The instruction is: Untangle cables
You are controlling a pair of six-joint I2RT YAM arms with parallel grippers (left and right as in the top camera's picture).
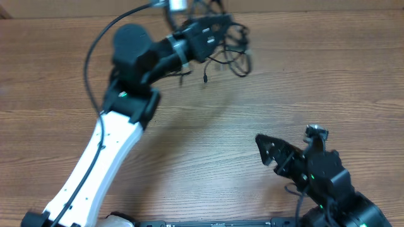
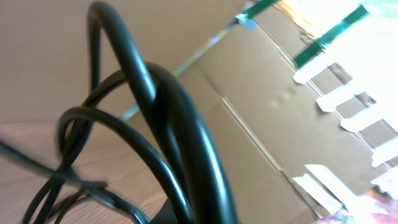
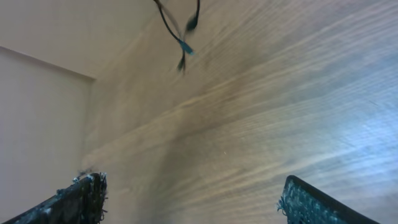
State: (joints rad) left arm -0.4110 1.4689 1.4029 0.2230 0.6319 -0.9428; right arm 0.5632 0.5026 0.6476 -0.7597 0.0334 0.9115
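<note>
My left gripper needs to move down and back from the table's far edge next, tilting down toward bare wood, because the bundle of cables hangs above the table.
The cables are a tangle of thin black cords lifted off the wooden table at the far middle, with one plug end dangling below. My left gripper is shut on the bundle. In the left wrist view, loops of the cables fill the frame and hide the fingers. My right gripper hovers near the front right, open and holding nothing. Its fingers stand wide apart over bare wood in the right wrist view, where a hanging cable end shows far ahead.
A cardboard wall with white and green tape strips stands behind the table's far edge. The left arm stretches diagonally across the left half of the table. The right arm's base sits at the front right corner.
</note>
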